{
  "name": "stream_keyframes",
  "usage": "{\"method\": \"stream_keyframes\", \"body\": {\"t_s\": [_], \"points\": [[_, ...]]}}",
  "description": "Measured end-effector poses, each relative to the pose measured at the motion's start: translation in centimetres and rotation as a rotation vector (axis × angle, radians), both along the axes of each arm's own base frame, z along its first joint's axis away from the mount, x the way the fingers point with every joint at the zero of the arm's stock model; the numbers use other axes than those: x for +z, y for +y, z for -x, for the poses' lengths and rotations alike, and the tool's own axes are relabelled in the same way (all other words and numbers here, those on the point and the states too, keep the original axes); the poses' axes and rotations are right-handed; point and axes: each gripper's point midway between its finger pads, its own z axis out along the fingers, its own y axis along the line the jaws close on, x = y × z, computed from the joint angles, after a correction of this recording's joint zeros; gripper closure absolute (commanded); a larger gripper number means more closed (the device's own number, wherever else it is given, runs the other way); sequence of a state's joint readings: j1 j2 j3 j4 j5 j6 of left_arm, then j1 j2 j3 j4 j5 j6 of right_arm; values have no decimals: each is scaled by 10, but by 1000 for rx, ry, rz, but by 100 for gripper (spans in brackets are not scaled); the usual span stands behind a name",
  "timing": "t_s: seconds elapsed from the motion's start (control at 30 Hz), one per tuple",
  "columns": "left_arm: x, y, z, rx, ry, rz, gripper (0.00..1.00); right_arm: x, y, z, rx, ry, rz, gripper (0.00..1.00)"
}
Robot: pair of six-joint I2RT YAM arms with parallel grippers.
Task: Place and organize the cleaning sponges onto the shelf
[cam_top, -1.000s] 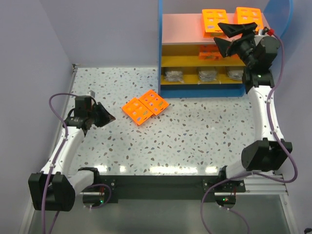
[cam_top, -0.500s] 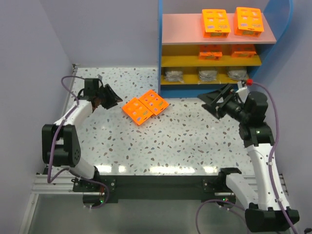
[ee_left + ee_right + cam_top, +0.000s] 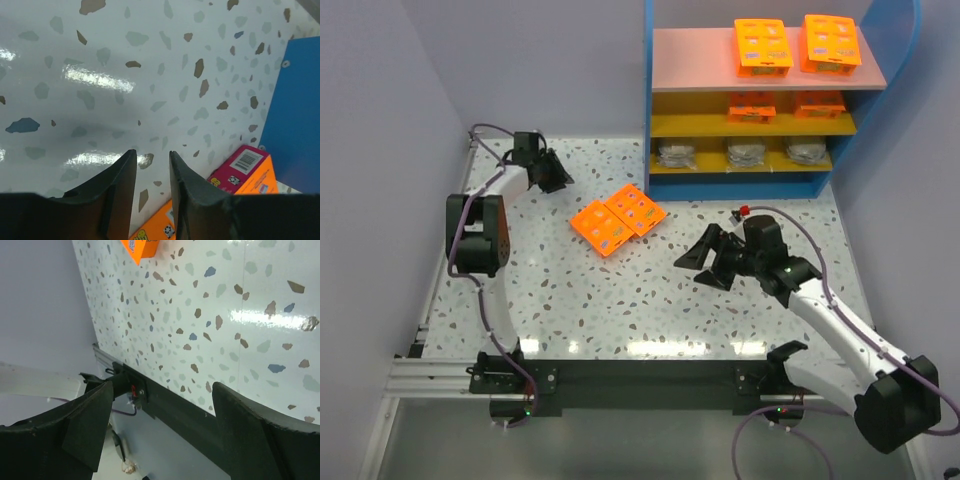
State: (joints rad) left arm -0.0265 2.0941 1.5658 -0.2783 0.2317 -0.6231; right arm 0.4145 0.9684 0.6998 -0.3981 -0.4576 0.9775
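I will lower my right gripper to the left in the top view next, onto the front pack's thin edge flap (image 3: 619, 247), because that pack's end faces its wide-open fingers.
Two orange sponge packs (image 3: 603, 228) (image 3: 636, 209) lie side by side on the table. The blue shelf (image 3: 648, 100) holds two orange packs on its pink top (image 3: 763, 45), two on the upper yellow board (image 3: 751, 106) and three grey wrapped pads on the lower board (image 3: 747, 152). My left gripper (image 3: 558, 178) is empty, with only a narrow gap between the fingers, at the back left, apart from the packs. In the left wrist view (image 3: 152, 155) a pack's pink end (image 3: 245, 167) lies just beyond. My right gripper (image 3: 698, 262) is wide open and empty, right of the packs.
The shelf's blue side (image 3: 295, 115) stands at the right of the left wrist view. The right wrist view (image 3: 162, 385) shows the table's black front rail (image 3: 165, 405), a pack corner (image 3: 142, 247) far off, and the purple wall on the left.
My right arm came down from the shelf's top board to the table's middle. My left arm stretched out to the back left. The two packs on the table have not moved.
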Motion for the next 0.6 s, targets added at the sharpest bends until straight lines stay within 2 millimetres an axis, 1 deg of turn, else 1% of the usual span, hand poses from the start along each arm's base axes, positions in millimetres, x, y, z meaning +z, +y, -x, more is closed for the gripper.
{"method": "stream_keyframes", "body": {"t_s": [0.07,0.13,0.2,0.23,0.27,0.37,0.43,0.5,0.6], "points": [[-17,-1,-1,-17,26,-11,66,-10,5,-5,-1,2,12,16],[-34,-4,8,-43,70,-21,67,-22,11,-12,-3,10,21,16],[-47,-13,20,-80,102,-21,69,-33,20,-18,1,22,25,16],[-47,-18,23,-102,94,-15,69,-39,25,-21,6,26,27,16],[-48,-27,28,-126,92,-11,70,-45,31,-24,10,32,31,16],[-49,-50,47,-194,89,8,71,-62,46,-28,34,54,47,16],[-49,-61,62,-232,94,19,74,-70,57,-32,45,59,55,16],[-50,-72,82,-267,111,37,75,-75,66,-37,53,57,57,16],[-51,-81,107,-300,130,58,77,-83,75,-46,55,50,54,16]]}}
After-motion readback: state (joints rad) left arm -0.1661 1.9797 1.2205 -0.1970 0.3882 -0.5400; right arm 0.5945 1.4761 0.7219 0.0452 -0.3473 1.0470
